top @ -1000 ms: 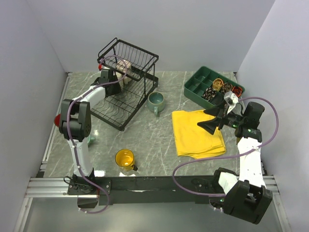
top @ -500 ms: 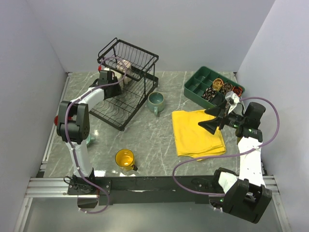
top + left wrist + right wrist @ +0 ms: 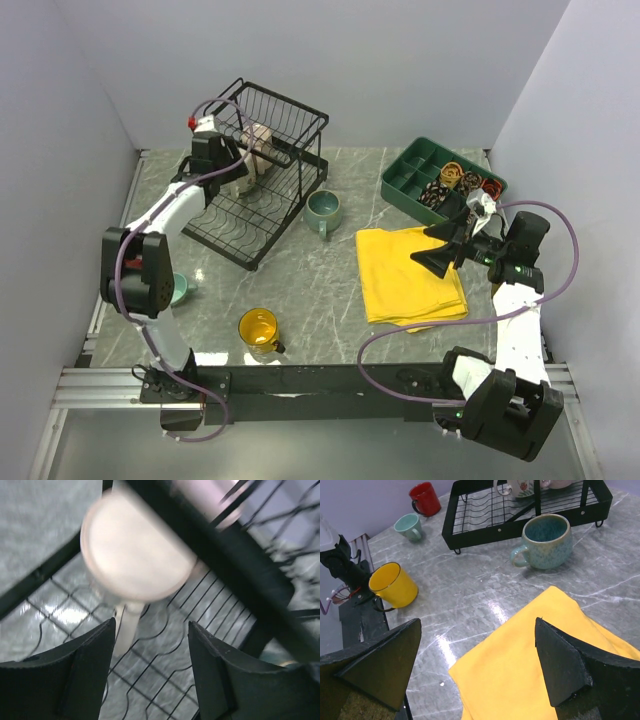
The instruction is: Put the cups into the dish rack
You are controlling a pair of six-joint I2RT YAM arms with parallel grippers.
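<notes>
Next, my right gripper swings left in the top view and comes down onto the yellow cup's rim (image 3: pixel 243 317) (image 3: pixel 393 563) opposite the cup's handle. Open tabletop leaves that side of the cup clear, hence this spot.
The black wire dish rack (image 3: pixel 297 111) stands at the back left; it also shows in the right wrist view (image 3: pixel 490 534). A lilac-beige cup (image 3: pixel 262 135) and a cream cup (image 3: pixel 246 178) sit in it. My left gripper (image 3: pixel 228 160) is open and empty at the rack's left side. In the left wrist view its jaws (image 3: pixel 150 625) stand apart over the rack's wires (image 3: pixel 165 680), just below the cream cup (image 3: pixel 132 555). A teal-green cup (image 3: pixel 323 208) and a yellow cup (image 3: pixel 258 327) stand on the table. My right gripper (image 3: pixel 440 245) is open and empty above the yellow cloth (image 3: pixel 555 645).
A green compartmented tray (image 3: pixel 408 168) with small items is at the back right. A small teal cup (image 3: pixel 180 288) peeks out beside the left arm. A red cup (image 3: pixel 425 497) stands near it (image 3: pixel 409 526) in the right wrist view. The yellow cup (image 3: pixel 394 584) is by the front rail.
My left arm has drawn back and up toward the rack's left corner, its elbow swinging left. The small teal cup now shows. The right arm has not moved.
</notes>
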